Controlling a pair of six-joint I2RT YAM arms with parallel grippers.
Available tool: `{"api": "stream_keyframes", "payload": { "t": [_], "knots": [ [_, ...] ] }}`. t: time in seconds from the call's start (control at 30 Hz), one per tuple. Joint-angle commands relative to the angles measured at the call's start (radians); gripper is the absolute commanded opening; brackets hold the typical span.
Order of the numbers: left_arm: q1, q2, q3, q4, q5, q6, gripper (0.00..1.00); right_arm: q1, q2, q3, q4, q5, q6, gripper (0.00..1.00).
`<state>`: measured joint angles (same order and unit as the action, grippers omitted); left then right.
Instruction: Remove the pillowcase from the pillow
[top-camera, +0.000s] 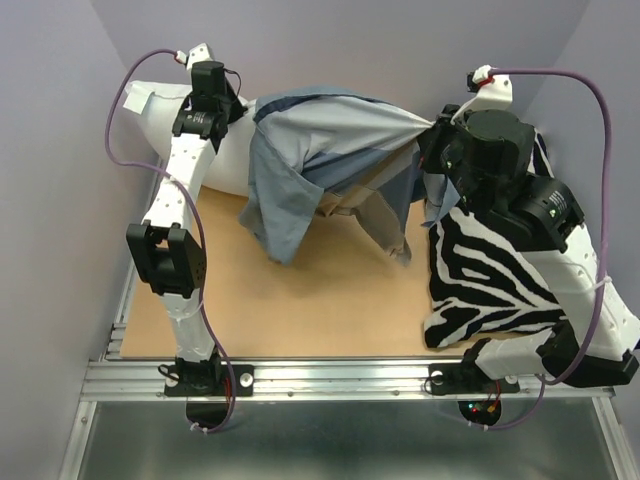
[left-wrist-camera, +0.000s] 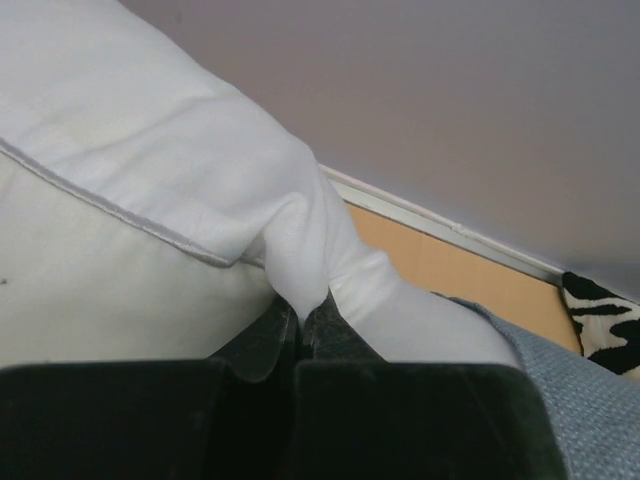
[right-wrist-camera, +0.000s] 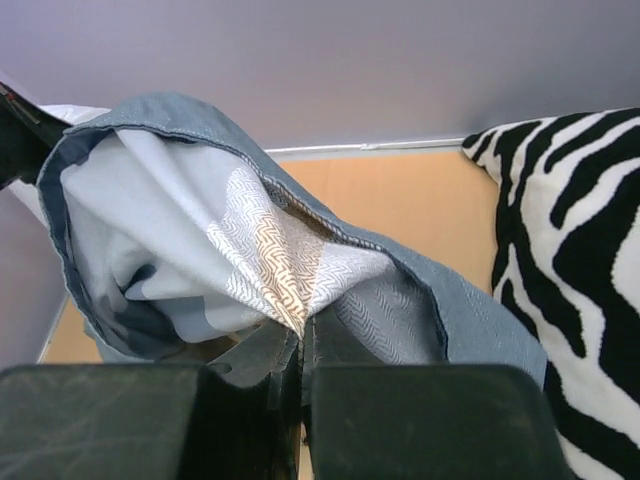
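My left gripper moves down and toward the pillowcase's edge on the white pillow next, then releases the pinch, because the pillowcase is stretched toward my right gripper.
The white pillow (top-camera: 225, 160) lies at the back left of the table. My left gripper (top-camera: 232, 105) is shut on a pinch of its white fabric (left-wrist-camera: 300, 270). The blue-grey striped pillowcase (top-camera: 330, 150) is stretched from the pillow's right end toward the right, its loose folds hanging down to the table. My right gripper (top-camera: 436, 138) is shut on its bunched end, where tan and white patterned cloth (right-wrist-camera: 290, 270) runs between the fingers. The pillow's right end is hidden under the pillowcase.
A black-and-white zebra-print cushion (top-camera: 490, 280) lies at the right under my right arm and shows in the right wrist view (right-wrist-camera: 570, 250). Lilac walls close the back and sides. Tan tabletop (top-camera: 320, 300) shows in front of the pillow.
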<state>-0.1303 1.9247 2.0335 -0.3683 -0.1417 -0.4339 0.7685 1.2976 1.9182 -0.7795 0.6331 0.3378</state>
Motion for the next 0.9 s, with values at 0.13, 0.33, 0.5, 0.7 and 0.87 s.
{"api": "stream_keyframes", "payload": {
  "t": [0.13, 0.33, 0.5, 0.7, 0.87],
  "knots": [
    [0.035, 0.013, -0.007, -0.049, -0.076, 0.072, 0.00, -0.008, -0.006, 0.243, 0.006, 0.218, -0.091, 0.00],
    [0.041, 0.074, -0.013, -0.040, -0.067, 0.067, 0.00, -0.008, -0.026, 0.335, -0.006, 0.224, -0.117, 0.01],
    [0.054, 0.135, 0.011, -0.046, -0.082, 0.084, 0.00, -0.008, -0.096, 0.324, -0.006, 0.240, -0.125, 0.01],
    [0.060, 0.166, 0.030, -0.047, -0.082, 0.086, 0.00, -0.008, -0.130, 0.331, -0.006, 0.247, -0.137, 0.01],
    [0.072, 0.192, 0.080, -0.061, -0.085, 0.087, 0.00, -0.008, -0.155, 0.363, -0.003, 0.254, -0.157, 0.01]
  ]
}}
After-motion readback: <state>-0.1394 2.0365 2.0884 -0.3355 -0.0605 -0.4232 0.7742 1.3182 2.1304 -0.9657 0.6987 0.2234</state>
